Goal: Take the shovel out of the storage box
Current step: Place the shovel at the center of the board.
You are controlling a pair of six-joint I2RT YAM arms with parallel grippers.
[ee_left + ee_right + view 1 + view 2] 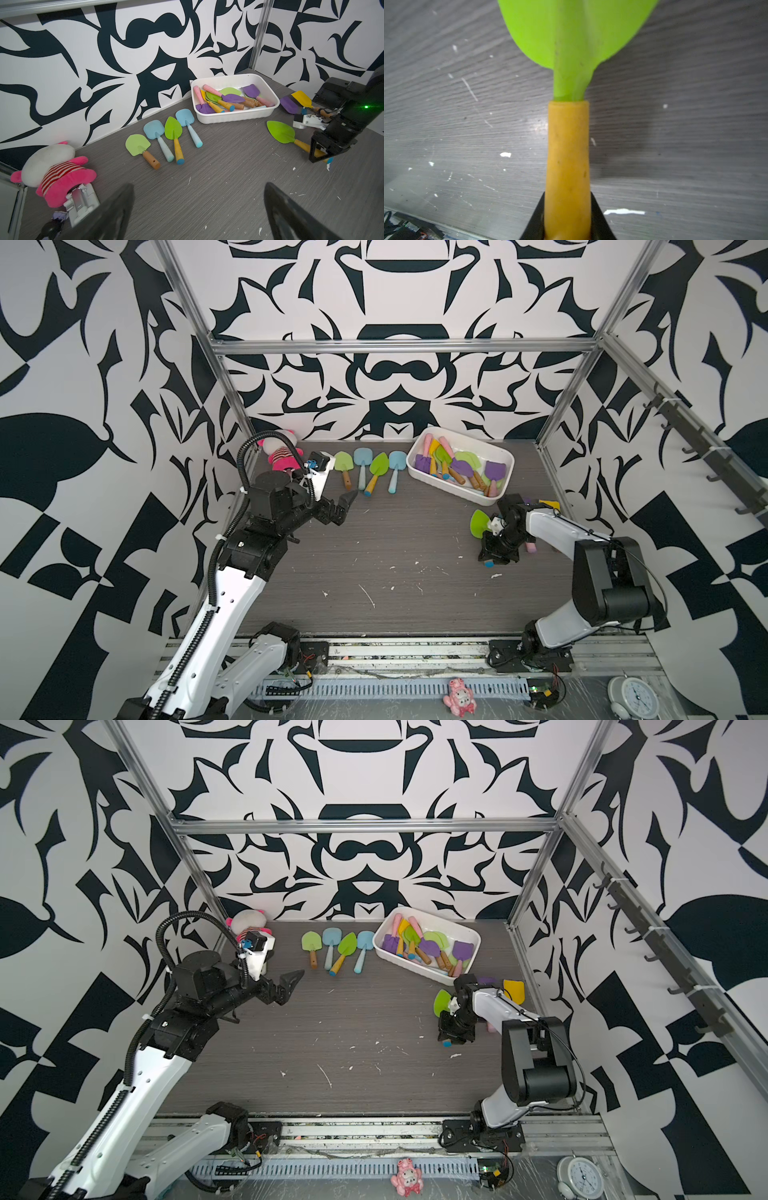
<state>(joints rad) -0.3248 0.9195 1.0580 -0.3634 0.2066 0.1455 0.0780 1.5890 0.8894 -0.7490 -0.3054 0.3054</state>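
Observation:
My right gripper next lowers and releases the yellow handle on the clear tabletop (622, 146) beside the purple shovel, since that spot lies just below and outward.
The storage box (449, 489) (415, 969) (232, 117), a white tub, stands at the back right with several coloured shovels piled inside. Outside it, on its near side, my right gripper (495, 558) (454, 1038) (320, 153) (568, 195) is shut on the yellow handle of a shovel (480, 523) (442, 1003) (280, 132) (568, 145). That shovel has a green blade and is held low over the table. My left gripper (347, 506) (293, 982) (197, 191) stands open and empty over the table's left side.
Several shovels (370, 470) (164, 137) lie in a row left of the box. A purple shovel (288, 105) and a yellow one (301, 97) lie by the right arm. A pink plush toy (282, 452) (58, 174) sits in the back left corner. White flecks dot the table.

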